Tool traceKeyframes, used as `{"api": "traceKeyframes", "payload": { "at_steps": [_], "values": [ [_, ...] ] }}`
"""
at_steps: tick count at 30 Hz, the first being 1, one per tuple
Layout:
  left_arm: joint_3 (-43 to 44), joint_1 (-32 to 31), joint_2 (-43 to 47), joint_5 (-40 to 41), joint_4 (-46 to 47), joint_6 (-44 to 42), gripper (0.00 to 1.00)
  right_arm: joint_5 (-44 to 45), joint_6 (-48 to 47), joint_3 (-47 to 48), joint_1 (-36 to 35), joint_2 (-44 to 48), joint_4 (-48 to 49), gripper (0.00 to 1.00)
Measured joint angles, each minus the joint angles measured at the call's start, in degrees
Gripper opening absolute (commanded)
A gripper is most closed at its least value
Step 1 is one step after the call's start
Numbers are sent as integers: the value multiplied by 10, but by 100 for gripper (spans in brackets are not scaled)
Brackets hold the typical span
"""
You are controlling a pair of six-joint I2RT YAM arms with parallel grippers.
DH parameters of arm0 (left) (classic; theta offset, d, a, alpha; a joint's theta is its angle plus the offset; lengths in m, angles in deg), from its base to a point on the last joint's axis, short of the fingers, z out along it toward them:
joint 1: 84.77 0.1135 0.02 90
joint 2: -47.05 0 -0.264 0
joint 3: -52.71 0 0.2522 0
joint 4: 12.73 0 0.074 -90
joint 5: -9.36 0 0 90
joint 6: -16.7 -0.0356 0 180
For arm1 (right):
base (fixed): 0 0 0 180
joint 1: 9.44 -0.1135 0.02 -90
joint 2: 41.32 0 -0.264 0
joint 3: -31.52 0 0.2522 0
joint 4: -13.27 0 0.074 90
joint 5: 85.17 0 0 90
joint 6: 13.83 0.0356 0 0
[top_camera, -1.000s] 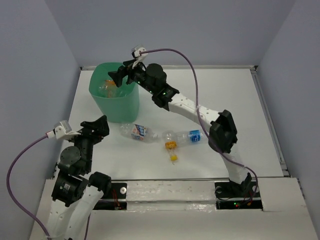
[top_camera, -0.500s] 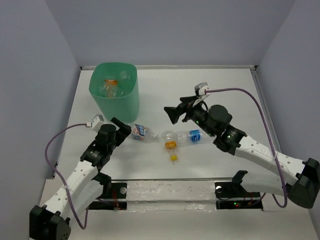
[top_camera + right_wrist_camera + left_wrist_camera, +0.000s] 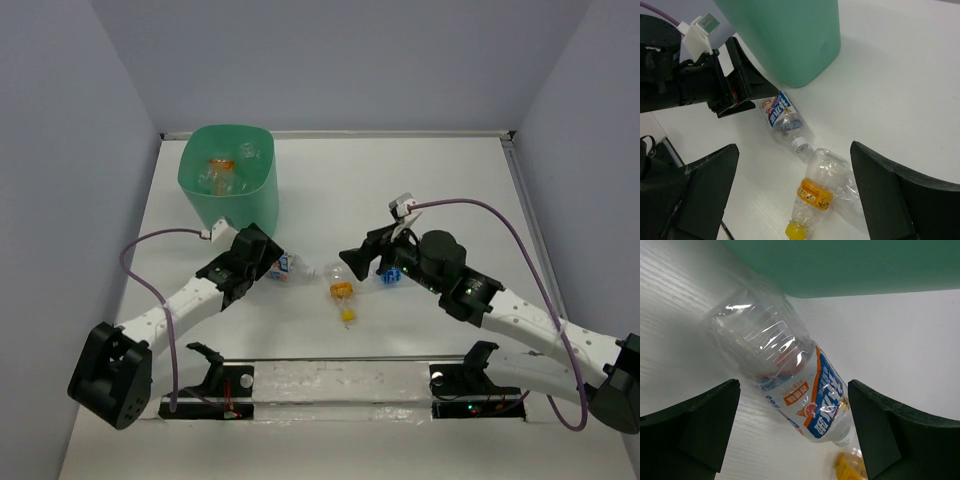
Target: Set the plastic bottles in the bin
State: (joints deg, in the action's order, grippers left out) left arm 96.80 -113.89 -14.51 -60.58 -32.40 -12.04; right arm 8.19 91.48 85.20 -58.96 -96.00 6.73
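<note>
The left gripper moves down onto the label's edge by the clear base half next, since its open fingertips already stand on both sides of the bottle.
The mint-green bin (image 3: 240, 205) stands at the back left with bottles (image 3: 220, 170) inside. A clear bottle with a blue and orange label (image 3: 287, 267) (image 3: 790, 380) lies in front of the bin. My left gripper (image 3: 266, 262) (image 3: 792, 387) is open, one finger on each side of this bottle's labelled end. A crushed bottle with a yellow label and cap (image 3: 343, 293) (image 3: 816, 195) lies mid-table, with a blue-labelled bottle (image 3: 392, 272) beside it. My right gripper (image 3: 352, 262) (image 3: 794, 147) hangs open above the yellow-labelled bottle, holding nothing.
The bin wall (image 3: 850, 265) (image 3: 785, 35) rises close behind the left gripper. The left arm's fingers (image 3: 740, 85) show in the right wrist view, just left of the blue and orange labelled bottle (image 3: 782, 117). A raised rim (image 3: 535, 230) edges the table's right side.
My right arm swung from over the bin down to the bottles mid-table. My left arm reached forward until its open fingers straddle the blue and orange labelled bottle.
</note>
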Motion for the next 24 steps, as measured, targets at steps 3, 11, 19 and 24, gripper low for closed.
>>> {"api": "traceKeyframes", "payload": {
  "at_steps": [3, 11, 19, 24],
  "values": [
    [17, -6, -44, 13, 2, 8, 99, -10, 2, -3, 0, 0, 1, 98],
    [49, -8, -107, 58, -3, 25, 99, -47, 14, -15, 0, 9, -2, 97],
    [76, -8, -172, 79, -12, 27, 95, -75, 27, -16, 0, 12, 1, 97],
    [73, -12, -156, 78, -23, 27, 81, -75, 27, -26, 0, 31, 0, 97]
  ]
}}
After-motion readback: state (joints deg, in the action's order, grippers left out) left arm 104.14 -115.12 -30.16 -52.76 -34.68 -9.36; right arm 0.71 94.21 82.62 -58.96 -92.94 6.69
